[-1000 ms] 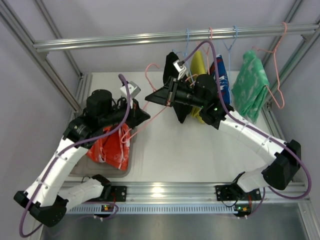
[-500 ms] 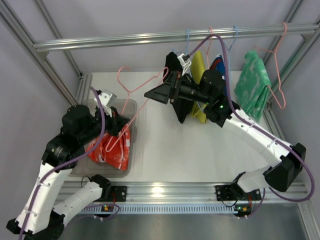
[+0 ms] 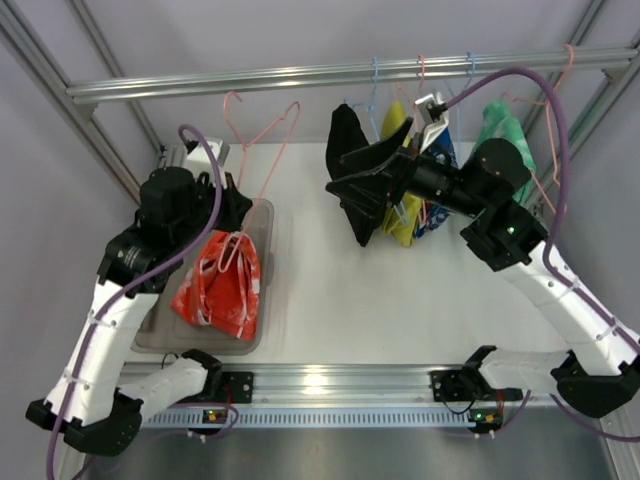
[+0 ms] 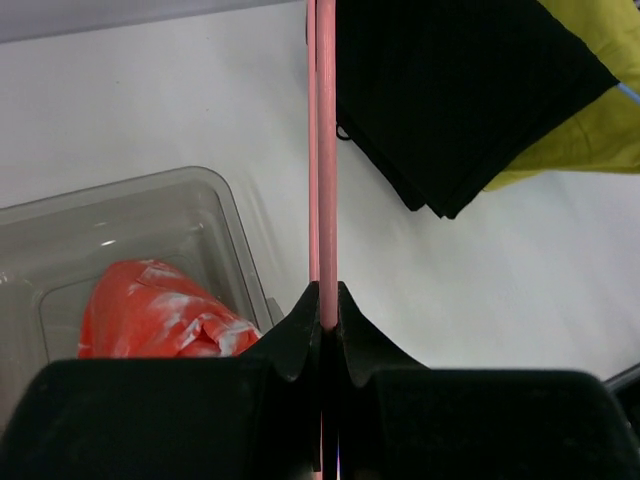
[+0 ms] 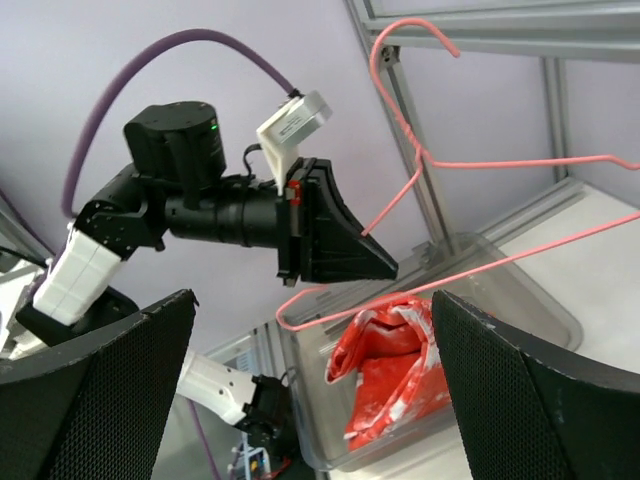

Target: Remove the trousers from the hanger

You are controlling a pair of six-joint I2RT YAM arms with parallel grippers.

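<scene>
The trousers (image 3: 222,290) lie in the bin (image 3: 258,330) and the hanger's hook is off the bar. Next, my left gripper turns and carries the pink hanger outward onto the bar.
My left gripper (image 3: 243,208) is shut on the pink hanger (image 3: 262,140) and holds it upright over the bin, its hook up near the rail. In the left wrist view the wire (image 4: 325,150) runs straight up out of the closed fingers (image 4: 300,335). The red-orange trousers (image 3: 222,290) lie bunched in the clear bin (image 3: 258,330). Their top fold lies below the hanger's lower bar (image 5: 500,255), and nothing hangs over the bar. My right gripper (image 3: 340,172) stands wide open to the right of the hanger, with nothing in it.
A black garment (image 3: 350,150), a yellow one (image 3: 398,130) and a green patterned one (image 3: 500,130) hang from the rail (image 3: 340,72) behind my right arm. Light blue hangers and another pink hanger (image 3: 560,80) also hang there.
My right gripper opened, let go of the hanger and drew back to the right. My left arm swung the hanger up and left until it stood upright. The trousers stayed in the bin.
</scene>
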